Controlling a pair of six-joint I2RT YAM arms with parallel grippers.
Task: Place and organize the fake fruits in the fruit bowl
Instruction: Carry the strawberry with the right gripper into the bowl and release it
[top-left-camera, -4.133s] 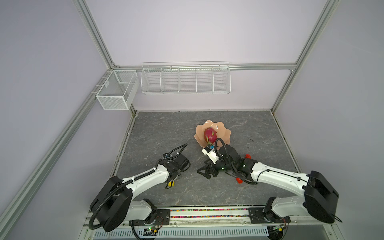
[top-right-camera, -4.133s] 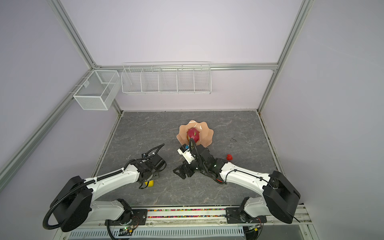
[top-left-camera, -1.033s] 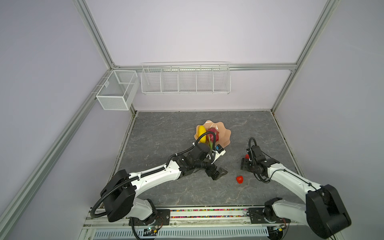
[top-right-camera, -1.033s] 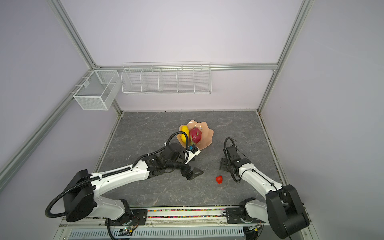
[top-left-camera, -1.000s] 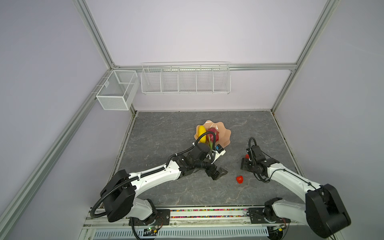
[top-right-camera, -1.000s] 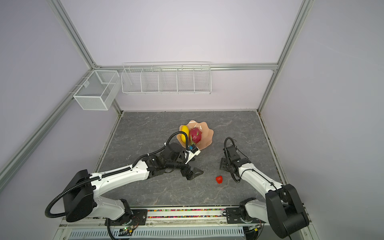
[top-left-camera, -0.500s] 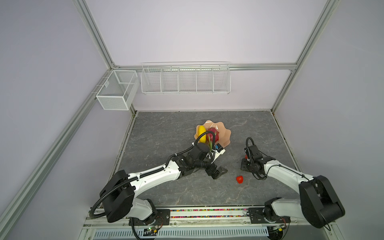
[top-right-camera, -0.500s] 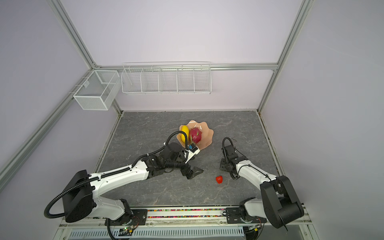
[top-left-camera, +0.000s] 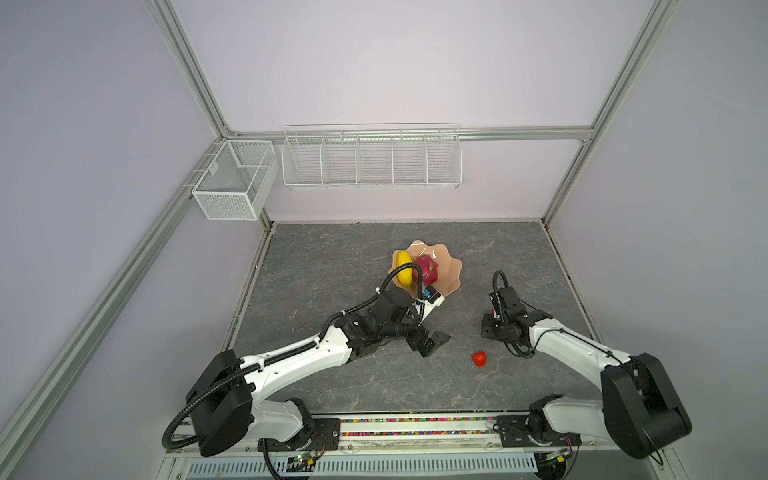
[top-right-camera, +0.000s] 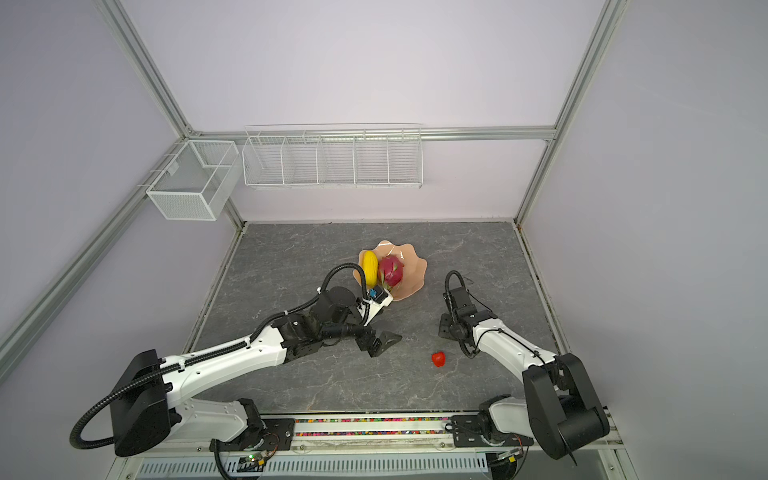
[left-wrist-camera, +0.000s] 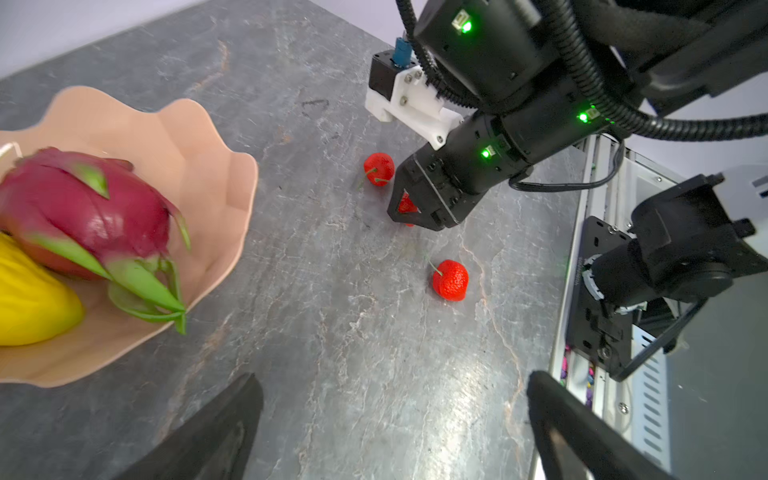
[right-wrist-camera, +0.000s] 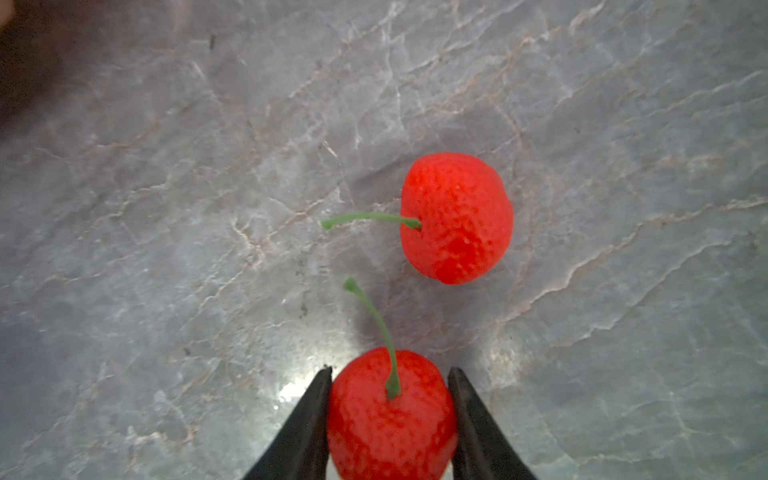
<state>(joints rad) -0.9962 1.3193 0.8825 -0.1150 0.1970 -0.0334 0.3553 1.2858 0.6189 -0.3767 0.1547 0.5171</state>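
I need to move my right gripper up and outward over the bowl's rim next and let go of the red cherry at the bowl's empty side by the dragon fruit (top-left-camera: 428, 269), because that side lies outward.
The peach-pink fruit bowl (top-left-camera: 451, 270) (top-right-camera: 415, 266) (left-wrist-camera: 199, 166) holds the magenta dragon fruit (top-left-camera: 428, 269) (top-right-camera: 391, 270) (left-wrist-camera: 83, 212) and the yellow fruit (top-left-camera: 404, 268) (top-right-camera: 369, 266) (left-wrist-camera: 29, 303). My right gripper (right-wrist-camera: 390, 374) (top-left-camera: 490, 328) (left-wrist-camera: 409, 208) is down on the table right of the bowl, shut on a red cherry (right-wrist-camera: 390, 411). A second cherry (right-wrist-camera: 455, 218) (left-wrist-camera: 379, 168) lies just beyond it. A third cherry (top-left-camera: 479, 358) (top-right-camera: 437, 359) (left-wrist-camera: 451, 280) lies nearer the front. My left gripper (top-left-camera: 434, 343) (top-right-camera: 384, 343) (left-wrist-camera: 392, 378) hovers open and empty in front of the bowl.
Two white wire baskets (top-left-camera: 232, 183) (top-left-camera: 372, 160) hang on the back and left walls, well above the table. The grey stone table (top-left-camera: 332, 257) ends at a metal rail (top-left-camera: 415, 426) along the front, where both arm bases stand.
The right gripper has closed on the cherry on the table. The left gripper has risen and moved towards the bowl. Four seconds ago the yellow fruit lay on the table by the left gripper.
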